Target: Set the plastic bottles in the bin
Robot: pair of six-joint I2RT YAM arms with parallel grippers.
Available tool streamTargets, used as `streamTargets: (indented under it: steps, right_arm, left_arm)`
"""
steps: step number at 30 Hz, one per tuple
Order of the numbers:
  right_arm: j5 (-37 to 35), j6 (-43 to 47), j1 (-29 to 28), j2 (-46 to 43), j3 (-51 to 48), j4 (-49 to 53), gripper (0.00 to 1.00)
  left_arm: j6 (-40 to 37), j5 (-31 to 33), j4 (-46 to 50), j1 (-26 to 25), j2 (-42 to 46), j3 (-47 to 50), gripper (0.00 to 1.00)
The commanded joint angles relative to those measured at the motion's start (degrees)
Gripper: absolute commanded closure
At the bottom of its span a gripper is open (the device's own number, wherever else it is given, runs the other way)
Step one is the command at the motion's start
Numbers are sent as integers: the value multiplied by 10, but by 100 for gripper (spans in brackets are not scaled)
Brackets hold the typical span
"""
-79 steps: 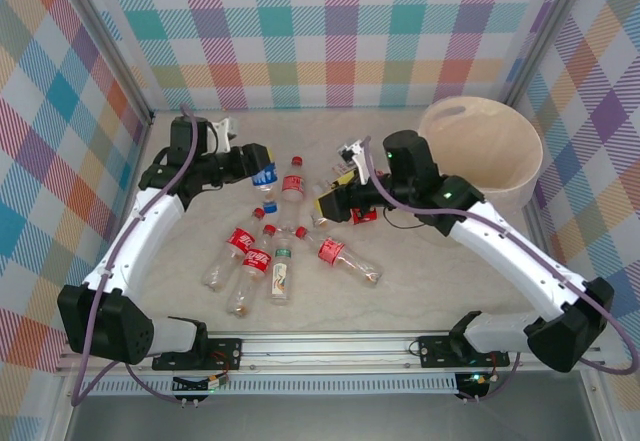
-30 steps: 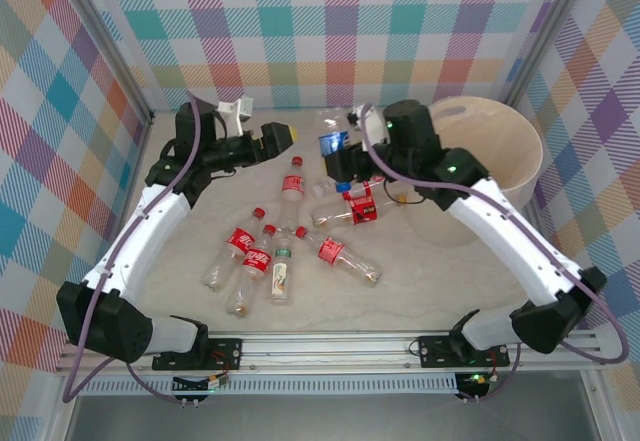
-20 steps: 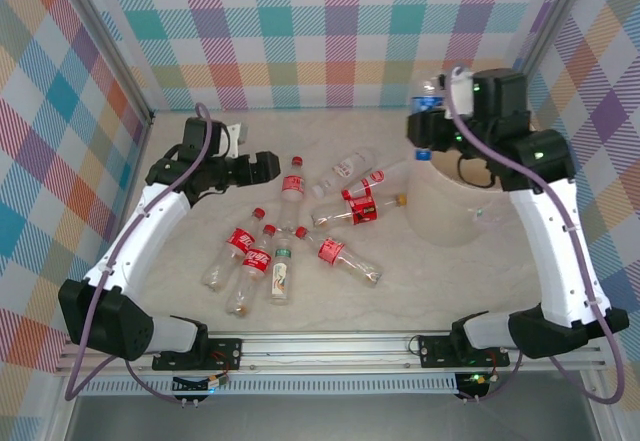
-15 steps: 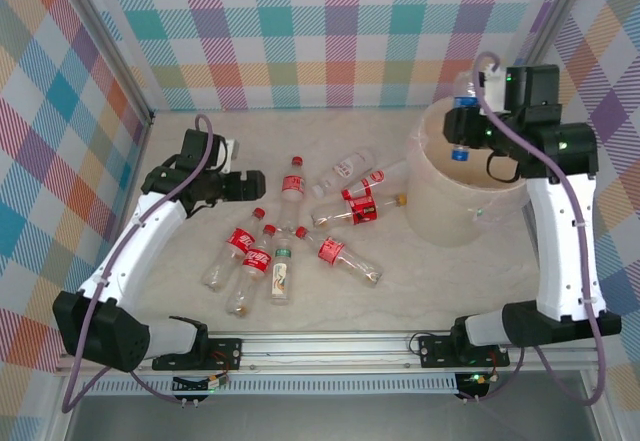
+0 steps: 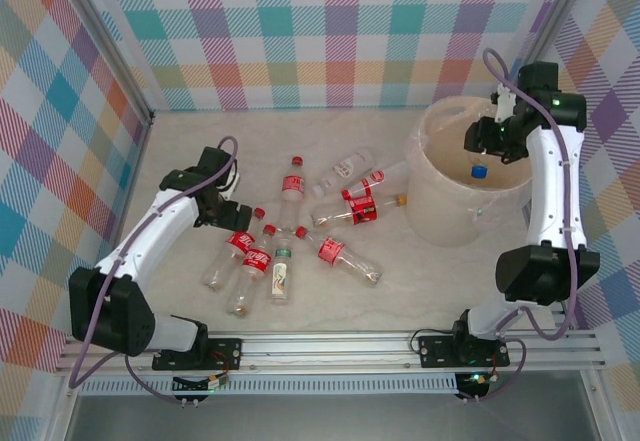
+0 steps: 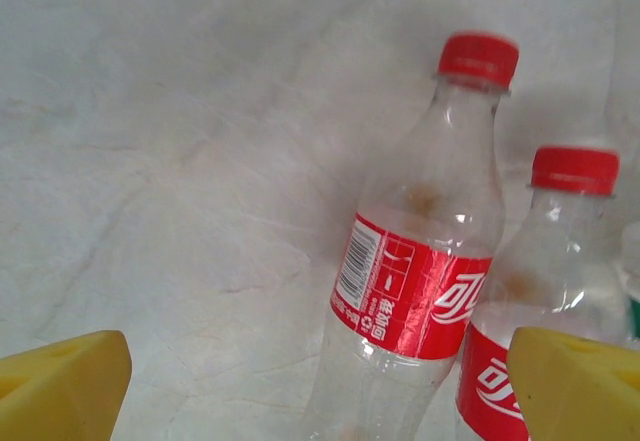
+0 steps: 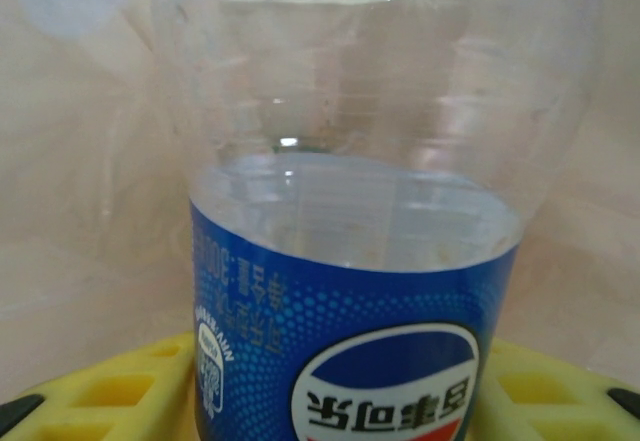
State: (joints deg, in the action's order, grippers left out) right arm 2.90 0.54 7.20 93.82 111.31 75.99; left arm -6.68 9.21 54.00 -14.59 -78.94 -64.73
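My right gripper lowers the blue-labelled bottle toward the bin's middle next, then releases it.
Several clear plastic bottles lie in mid-table; a red-labelled bottle is under my left gripper. That gripper is open, its yellow fingertips well apart on either side of the bottle and not touching it. A second red-capped bottle lies against it on the right. My right gripper hangs over the bin, shut on a blue-labelled bottle that points cap down into the bin's beige inside.
More bottles lie scattered: one red-labelled, one white-labelled, a crushed one, another red-labelled and a cream-labelled one. Checked walls close in the table on three sides; the bin stands in the back right corner.
My right arm carried the blue-labelled bottle from mid-table up and right to above the bin. My left arm pulled back and came down over the left red-labelled bottles.
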Motion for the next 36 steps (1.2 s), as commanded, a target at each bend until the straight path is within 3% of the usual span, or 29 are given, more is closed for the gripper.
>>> streamTargets:
  steps: [1,11,17,27,36]
  right_arm:
    - [19,4,1,7,-32,-15,51]
    - [24,-8,1,14,-165,-98,47]
    - [25,-12,1,14,-216,-135,32]
    - [28,-5,1,-4,-207,-139,10]
    - [85,-1,1,-86,-158,-127,3]
  left_arm:
    - [-18,-24,24,-2,-12,6,5]
    - [-16,-17,19,-8,-51,23,7]
    - [-17,-21,13,-8,-63,29,7]
    - [-19,-21,12,-9,-80,32,7]
    - [-21,-72,3,-10,-84,31,8]
